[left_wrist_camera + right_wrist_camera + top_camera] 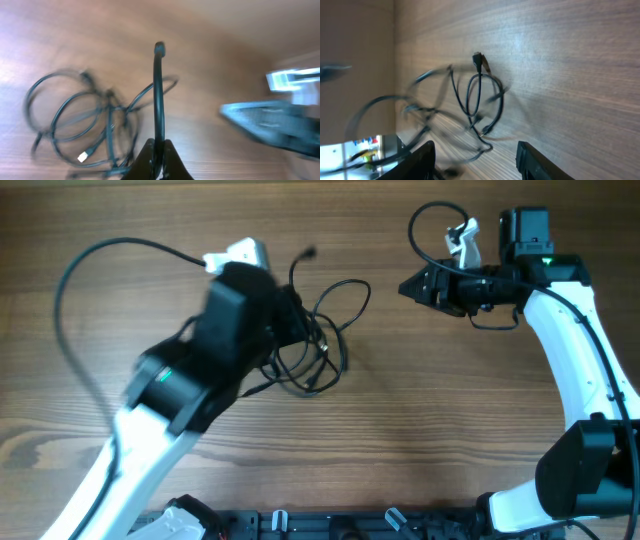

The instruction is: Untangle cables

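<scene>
The tangle [80, 125] of loops lies on the tabletop below the left gripper, so the gripper will next lower toward it and release the lifted black cable there.
The cables [318, 340] are thin black cords lying in a tangle of loops on the wooden table, right of my left arm. My left gripper [159, 159] is shut on one black cable [158, 95] and holds it lifted, its plug end sticking up. The rest of the tangle [80, 125] lies on the table to the left in the left wrist view, with a small light plug [83, 156]. My right gripper [410, 286] is open and empty, right of the tangle. The right wrist view shows the tangle [470, 107] ahead of its spread fingers [476, 159].
A thicker black arm cable [75, 300] arcs over the table at the left. Another arm cable [430, 225] loops at the top right. The right arm's white links [580, 360] stand along the right side. The table's front edge holds the arm bases [330, 525].
</scene>
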{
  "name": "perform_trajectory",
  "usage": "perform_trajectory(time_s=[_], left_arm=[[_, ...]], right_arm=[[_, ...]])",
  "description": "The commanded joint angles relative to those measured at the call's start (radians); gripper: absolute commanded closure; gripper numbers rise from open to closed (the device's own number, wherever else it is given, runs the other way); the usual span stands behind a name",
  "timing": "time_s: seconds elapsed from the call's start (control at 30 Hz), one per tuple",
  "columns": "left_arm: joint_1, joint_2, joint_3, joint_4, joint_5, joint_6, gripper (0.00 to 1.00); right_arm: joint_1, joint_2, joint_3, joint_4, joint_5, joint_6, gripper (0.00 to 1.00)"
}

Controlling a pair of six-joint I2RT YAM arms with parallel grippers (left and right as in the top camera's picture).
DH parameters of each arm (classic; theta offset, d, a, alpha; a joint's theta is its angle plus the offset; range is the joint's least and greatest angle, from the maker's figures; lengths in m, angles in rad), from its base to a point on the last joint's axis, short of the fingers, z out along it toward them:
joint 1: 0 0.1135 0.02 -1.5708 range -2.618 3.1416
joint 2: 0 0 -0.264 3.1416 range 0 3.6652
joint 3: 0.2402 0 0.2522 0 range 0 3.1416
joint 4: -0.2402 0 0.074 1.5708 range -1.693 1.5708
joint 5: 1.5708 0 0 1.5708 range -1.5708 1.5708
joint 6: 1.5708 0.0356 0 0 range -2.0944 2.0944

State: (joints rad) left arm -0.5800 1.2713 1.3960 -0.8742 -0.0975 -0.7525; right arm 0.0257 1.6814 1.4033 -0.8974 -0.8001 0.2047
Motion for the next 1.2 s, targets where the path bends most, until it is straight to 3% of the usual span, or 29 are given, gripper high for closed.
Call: perform_trajectory(time_s=[0.0,0.07,0.27,0.37,0.63,0.67,0.7,0.73,0.8,0.83,0.97,1.03,1.17], left_arm=[[0.018,0.132,-0.006,-0.08,-0.032,-0.04,0.96],[0.072,0.253,-0.006,-0.084,0.097,0.01,0.96],[0.196,0.436,-0.006,-0.082,0.241,0.069,0.96],[0.197,0.474,-0.006,-0.084,0.259,0.087,0.96],[0.176,0.478,-0.006,-0.082,0.261,0.284,0.96],[0.176,0.478,-0.006,-0.084,0.261,0.312,0.89],[0.176,0.478,-0.006,-0.087,0.261,0.37,0.73],[0.176,0.478,-0.006,-0.088,0.261,0.409,0.48],[0.176,0.476,-0.006,-0.084,0.261,0.457,0.13],[0.176,0.471,-0.005,-0.085,0.261,0.48,0.07],[0.176,0.374,0.0,-0.089,0.261,0.482,0.03],[0.176,0.3,0.0,-0.09,0.256,0.427,0.03],[0.176,0.245,-0.004,-0.15,0.227,0.218,0.23]], right_arm=[[0.056,-0.017,0.022,-0.019,0.018,-0.052,0.46],[0.119,-0.018,0.022,-0.027,0.019,-0.074,0.46],[0.178,-0.018,0.022,-0.008,0.019,-0.069,0.47],[0.178,-0.018,0.022,0.0,0.019,-0.064,0.47],[0.178,-0.018,0.022,-0.006,0.019,-0.074,0.45],[0.178,-0.018,0.022,-0.006,0.019,-0.074,0.45],[0.178,-0.018,0.022,-0.006,0.019,-0.074,0.45],[0.178,-0.017,0.022,-0.006,0.019,-0.074,0.44],[0.178,-0.017,0.022,-0.005,0.019,-0.074,0.41],[0.178,-0.017,0.022,-0.005,0.019,-0.074,0.41],[0.178,-0.017,0.022,-0.012,0.037,-0.074,0.41],[0.178,-0.017,0.022,-0.016,0.05,-0.074,0.4],[0.178,-0.017,0.022,-0.017,0.053,-0.074,0.4]])
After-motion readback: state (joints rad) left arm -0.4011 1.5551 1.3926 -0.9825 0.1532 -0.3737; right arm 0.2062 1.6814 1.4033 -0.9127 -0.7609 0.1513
